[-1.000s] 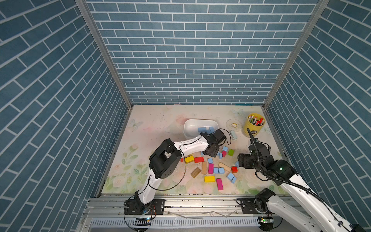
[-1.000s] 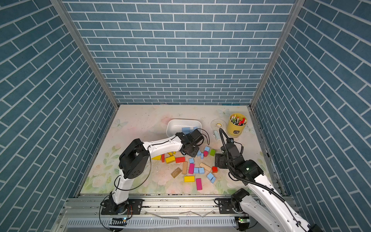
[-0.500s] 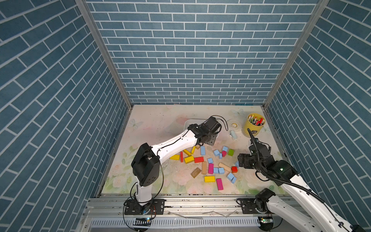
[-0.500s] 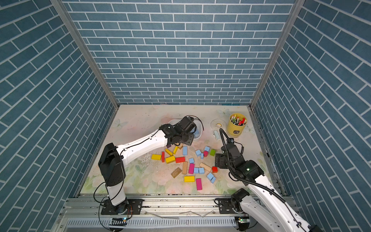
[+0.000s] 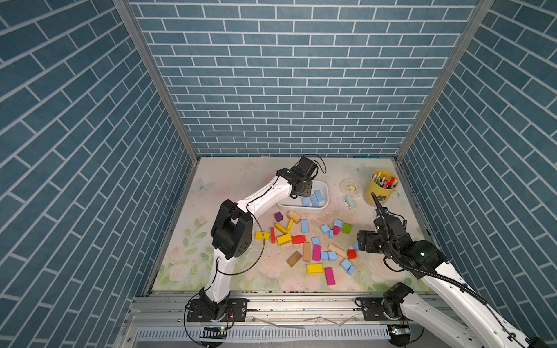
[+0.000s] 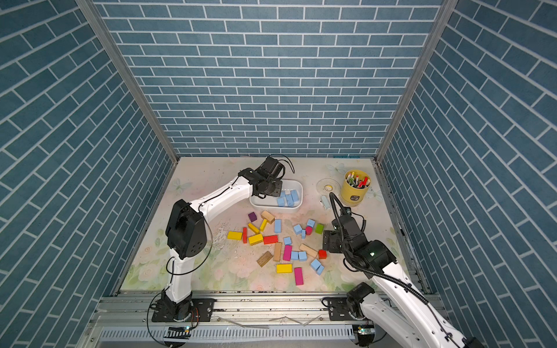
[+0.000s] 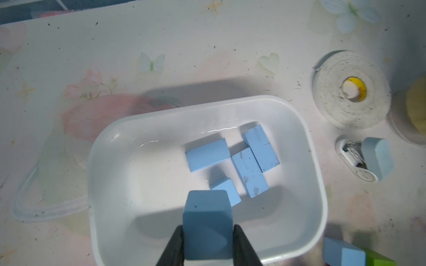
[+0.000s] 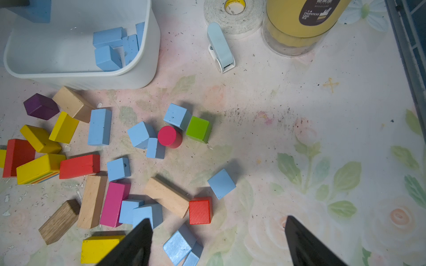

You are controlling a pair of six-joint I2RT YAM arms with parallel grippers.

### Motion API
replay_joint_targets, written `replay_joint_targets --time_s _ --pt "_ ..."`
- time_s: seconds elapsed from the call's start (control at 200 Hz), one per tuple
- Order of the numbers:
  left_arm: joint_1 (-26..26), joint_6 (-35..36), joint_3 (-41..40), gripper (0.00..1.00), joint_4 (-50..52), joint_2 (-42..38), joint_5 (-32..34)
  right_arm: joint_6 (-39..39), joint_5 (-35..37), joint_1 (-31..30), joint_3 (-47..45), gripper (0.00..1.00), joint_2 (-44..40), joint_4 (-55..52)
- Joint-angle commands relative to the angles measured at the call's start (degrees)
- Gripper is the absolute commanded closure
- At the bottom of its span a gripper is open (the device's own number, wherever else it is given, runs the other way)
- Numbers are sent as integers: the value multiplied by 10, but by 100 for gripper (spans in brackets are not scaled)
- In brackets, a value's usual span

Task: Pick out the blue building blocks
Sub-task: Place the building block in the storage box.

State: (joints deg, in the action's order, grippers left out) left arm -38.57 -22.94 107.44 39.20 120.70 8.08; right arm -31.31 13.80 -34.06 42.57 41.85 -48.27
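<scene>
The white bin's bare end is to the left of my left gripper and clear of the blue blocks, so my left gripper needs to shift away from them next, lower and release the cube.
My left gripper is shut on a light blue cube and holds it above the white bin. Several blue building blocks lie in that bin, toward one end. In both top views the left gripper hangs over the bin's left part. More blue blocks lie scattered on the mat among other colours. My right gripper stands open above the mat at the pile's right edge, a blue cube just ahead of it, nothing between its fingers.
Red, yellow, magenta, green, purple and bare-wood blocks are mixed into the pile; a red cube sits near my right fingers. A yellow cup of pens, a tape roll and a pale blue gadget stand back right.
The left arm has swung from the pile's far edge to over the bin, elbow moving left, still shut on the blue cube. The right arm has not moved.
</scene>
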Motion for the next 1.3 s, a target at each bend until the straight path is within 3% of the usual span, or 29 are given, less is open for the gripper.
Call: replay_joint_targets --time_s 0.0,0.705,1.075,1.295 --pt "18 1 32 77 16 28 -3 -22 12 1 -7 10 -1 -9" --pt "69 9 70 73 22 121 34 -20 9 1 -11 10 3 -1" --pt "76 9 94 61 30 155 31 -20 11 1 -11 10 6 0" --pt "77 9 116 49 45 153 25 -19 11 1 -10 10 6 -2"
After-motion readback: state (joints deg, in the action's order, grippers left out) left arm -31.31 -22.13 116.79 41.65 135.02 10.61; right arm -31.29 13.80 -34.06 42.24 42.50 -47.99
